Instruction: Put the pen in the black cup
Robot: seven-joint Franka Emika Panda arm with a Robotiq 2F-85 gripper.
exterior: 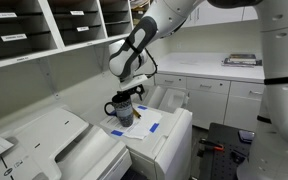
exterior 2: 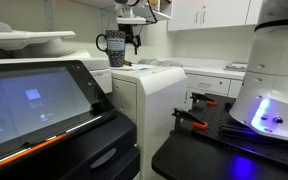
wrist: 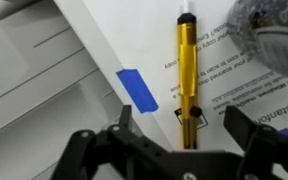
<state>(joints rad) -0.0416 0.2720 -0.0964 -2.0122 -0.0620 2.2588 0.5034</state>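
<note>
My gripper comes down around the pen's lower end next and closes on it.
The pen, a thin yellow-orange stick with a dark tip, lies flat on the white printer top in the wrist view. My gripper is open just above it, one finger on each side of the pen's lower end, not touching it. The black cup stands upright on the printer top right beside the gripper. It also shows in an exterior view next to the gripper. A blurred dark rounded edge at the wrist view's top right is probably the cup. The pen also shows in an exterior view.
Strips of blue tape are stuck on the white printer top. A second printer stands alongside. Shelves with paper trays hang above. A counter with a tray of papers lies behind.
</note>
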